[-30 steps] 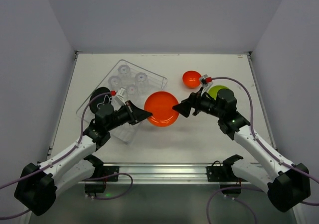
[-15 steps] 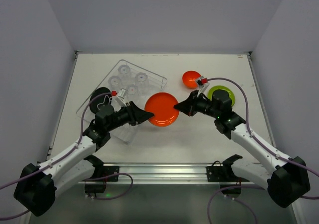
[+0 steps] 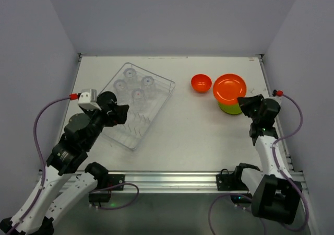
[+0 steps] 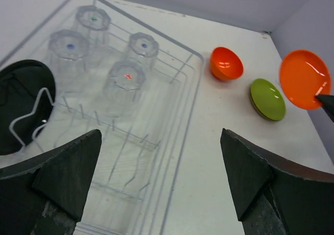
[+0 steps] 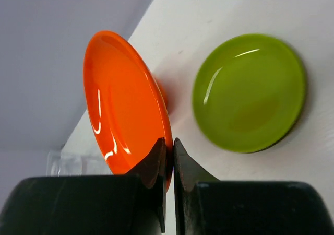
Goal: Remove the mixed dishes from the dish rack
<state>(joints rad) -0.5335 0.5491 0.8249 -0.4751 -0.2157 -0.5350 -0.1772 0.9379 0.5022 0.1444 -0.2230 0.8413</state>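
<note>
The orange-red plate goes down in my right gripper next until it meets the green plate [image 3: 231, 109] [image 5: 250, 94], which lies empty on the tabletop below, then the gripper releases the orange-red plate's rim.
The dish rack [image 3: 154, 115] lies left of centre with several clear glasses [image 3: 136, 94] standing in it. A black plate [image 4: 21, 102] leans at its left end. My left gripper [image 3: 118, 114] hovers over the rack's near-left part, open and empty; in the left wrist view [image 4: 162, 177] its jaws stand wide apart. My right gripper [image 3: 243, 102] is shut on the rim of the orange-red plate [image 3: 229, 87], seen edge-on in the right wrist view [image 5: 120, 104]. The plate hangs above the green plate [image 5: 250, 94] on the table. The orange-red bowl [image 3: 201, 82] sits just left of them.
The rack's wire prongs [image 4: 120, 151] stick up in its near half. White walls close in the table on the far, left and right sides. The right arm's cable [image 3: 292, 107] loops near the right wall.
The orange-red plate passed from my left gripper to my right. The right arm swung it rightward over the green plate. The left gripper opened and drew back over the rack.
</note>
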